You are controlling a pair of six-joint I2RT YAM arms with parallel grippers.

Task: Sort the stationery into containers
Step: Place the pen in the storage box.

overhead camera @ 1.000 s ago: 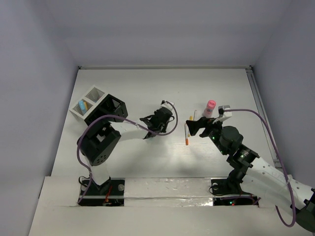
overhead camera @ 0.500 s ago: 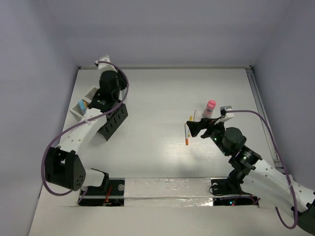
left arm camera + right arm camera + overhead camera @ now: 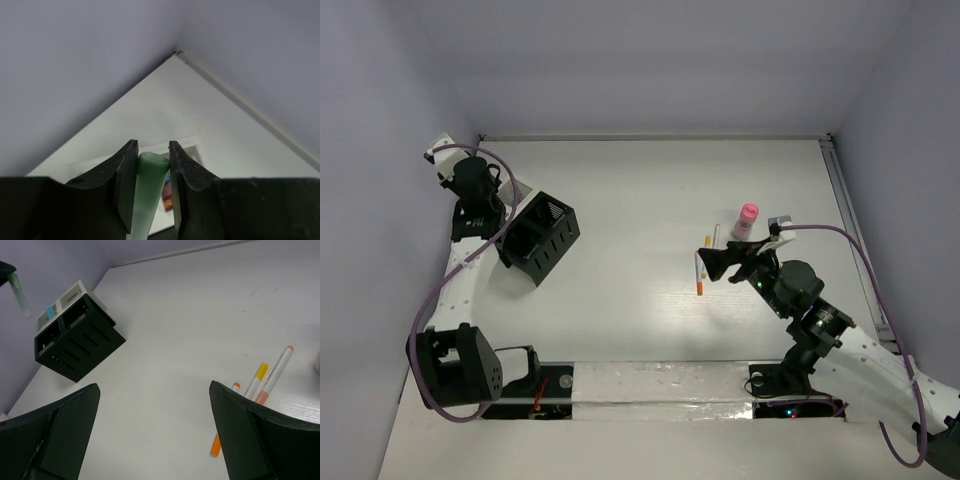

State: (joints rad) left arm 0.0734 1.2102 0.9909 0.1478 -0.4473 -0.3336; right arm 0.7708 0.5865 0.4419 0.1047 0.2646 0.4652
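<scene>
The white storage box with the blue marker (image 3: 167, 193) is below my left gripper, so I will lower that gripper toward it next and let the green marker go into the box.
My left gripper (image 3: 150, 149) is shut on a green marker (image 3: 149, 192) and holds it upright above the white mesh cups (image 3: 196, 146), where blue and orange items lie inside. From above it sits at the far left (image 3: 485, 205), beside the black slotted organiser (image 3: 538, 237). In the right wrist view the green marker (image 3: 20, 295) hangs left of the white cups (image 3: 70, 292) and the organiser (image 3: 77, 347). My right gripper (image 3: 725, 262) is open and empty, next to three thin white pens (image 3: 700, 272). They have orange (image 3: 216, 445), yellow (image 3: 256, 377) and pinkish-orange (image 3: 275, 372) ends.
A small pink-topped upright item (image 3: 747, 220) stands just behind my right gripper. A blue marker (image 3: 50, 311) stands in a white cup. The left wall runs close beside my left arm. A raised rail (image 3: 840, 190) borders the table's right edge.
My left arm has swung from mid-table to the far left, now over the white cups, hiding most of them. My right arm has barely moved.
</scene>
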